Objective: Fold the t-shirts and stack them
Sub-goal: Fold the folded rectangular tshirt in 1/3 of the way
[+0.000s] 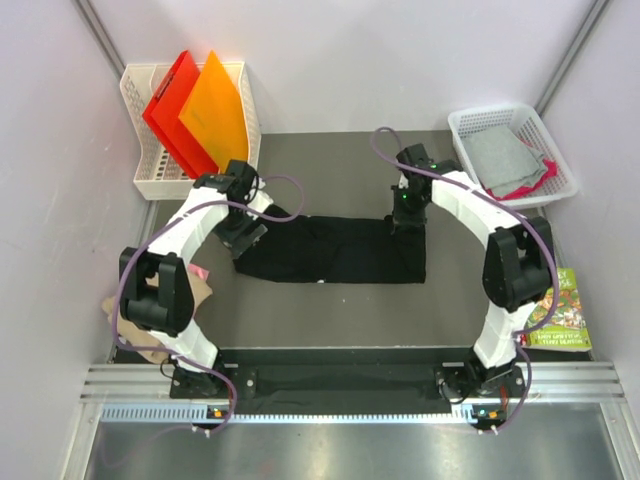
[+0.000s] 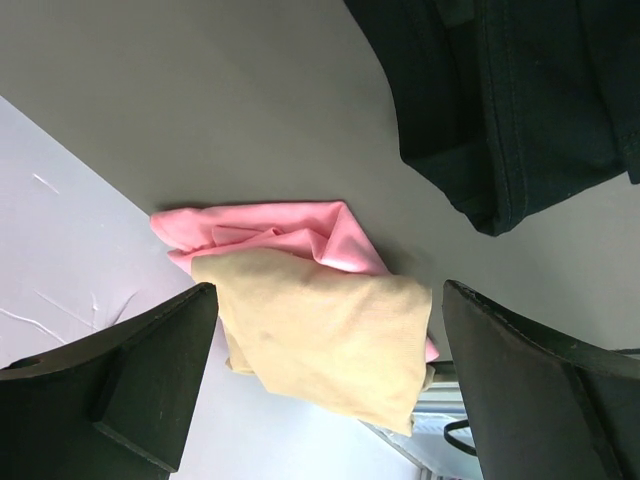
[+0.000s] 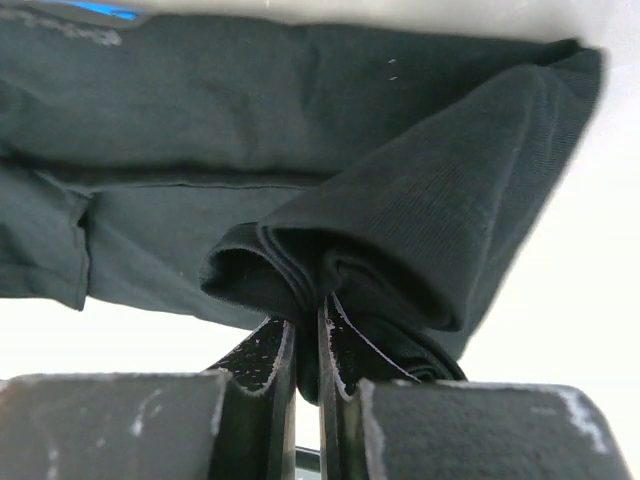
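The right gripper carries the lifted fold of the black t-shirt left in the top view next and releases it over the t-shirt's middle [image 1: 354, 246] [image 3: 165, 242], as the t-shirt still lies long.
A black t-shirt [image 1: 330, 250] lies across the middle of the table, folded into a long strip. My right gripper [image 1: 407, 215] is at its far right corner. In the right wrist view that gripper [image 3: 308, 320] is shut on a bunched fold of the black t-shirt [image 3: 300, 120], which hangs lifted. My left gripper [image 1: 243, 232] hovers at the strip's left end. Its jaws [image 2: 328, 292] stand wide open and hold nothing. Beyond them a tan t-shirt [image 2: 320, 335] lies crumpled on a pink t-shirt [image 2: 280, 230] at the table's left edge, with the black t-shirt's corner [image 2: 510, 100] to the upper right.
A white basket [image 1: 140, 180] at the back left holds a red folder [image 1: 170, 100] and an orange folder [image 1: 215, 110]. Another white basket [image 1: 562, 160] at the back right holds grey cloth [image 1: 500, 155]. A picture book [image 1: 560, 315] lies at the right edge.
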`<state>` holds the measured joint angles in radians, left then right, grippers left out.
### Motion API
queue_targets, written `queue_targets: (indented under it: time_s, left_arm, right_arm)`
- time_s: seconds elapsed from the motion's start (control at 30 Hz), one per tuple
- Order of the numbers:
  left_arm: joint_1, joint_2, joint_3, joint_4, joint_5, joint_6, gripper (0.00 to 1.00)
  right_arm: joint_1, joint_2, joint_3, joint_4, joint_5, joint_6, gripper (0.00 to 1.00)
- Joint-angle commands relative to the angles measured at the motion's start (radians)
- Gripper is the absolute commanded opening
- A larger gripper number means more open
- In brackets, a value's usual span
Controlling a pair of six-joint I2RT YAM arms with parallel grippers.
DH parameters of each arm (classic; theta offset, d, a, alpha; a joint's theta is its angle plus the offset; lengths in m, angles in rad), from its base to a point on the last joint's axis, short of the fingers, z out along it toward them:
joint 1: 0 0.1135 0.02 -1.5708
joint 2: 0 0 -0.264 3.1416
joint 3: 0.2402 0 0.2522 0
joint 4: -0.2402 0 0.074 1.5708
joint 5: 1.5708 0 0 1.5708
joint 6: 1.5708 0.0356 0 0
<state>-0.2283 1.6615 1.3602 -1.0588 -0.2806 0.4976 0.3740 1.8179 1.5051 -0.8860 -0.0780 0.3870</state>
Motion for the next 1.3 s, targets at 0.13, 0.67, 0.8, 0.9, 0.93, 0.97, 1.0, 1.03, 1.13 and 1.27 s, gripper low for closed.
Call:
queue_targets:
  time_s: [0.13, 0.67, 0.8, 0.9, 0.93, 0.97, 1.0, 1.03, 1.13, 1.27]
  left_arm:
    - [0.014, -0.055, -0.023, 0.014, -0.015, 0.021, 0.99]
    - [0.015, -0.049, -0.027, 0.017, -0.012, 0.015, 0.99]
    - [0.015, -0.048, -0.027, 0.013, -0.008, 0.012, 0.99]
    - [0.015, -0.046, -0.024, 0.011, -0.006, 0.009, 0.99]
    - [0.015, -0.045, -0.024, 0.013, -0.009, 0.009, 0.99]
    - [0.015, -0.045, -0.023, 0.013, -0.009, 0.007, 0.99]
    - [0.015, -0.045, -0.021, 0.013, -0.011, 0.009, 0.99]
    - [0.015, -0.046, -0.016, 0.011, -0.011, 0.009, 0.99]
    - [0.015, -0.049, -0.015, 0.010, -0.008, 0.009, 0.99]
    - [0.015, -0.052, -0.021, 0.008, -0.005, 0.007, 0.99]
  right_arm:
    - [0.106, 0.112, 0.046, 0.028, -0.051, 0.072, 0.04]
    - [0.221, 0.258, 0.199, -0.024, -0.066, 0.072, 0.61]
    - [0.198, 0.236, 0.254, -0.050, -0.060, 0.056, 0.69]
    - [0.157, 0.193, 0.268, -0.045, -0.091, 0.058, 0.69]
    - [0.148, 0.186, 0.270, -0.042, -0.117, 0.059, 0.68]
    - [0.138, 0.176, 0.270, -0.042, -0.127, 0.062, 0.67]
    - [0.138, 0.161, 0.267, -0.045, -0.138, 0.062, 0.67]
    - [0.140, 0.152, 0.259, -0.054, -0.144, 0.062, 0.66]
    - [0.138, 0.089, 0.181, -0.042, -0.090, 0.069, 0.66]
    - [0.079, 0.006, 0.097, -0.031, -0.002, 0.041, 0.65]
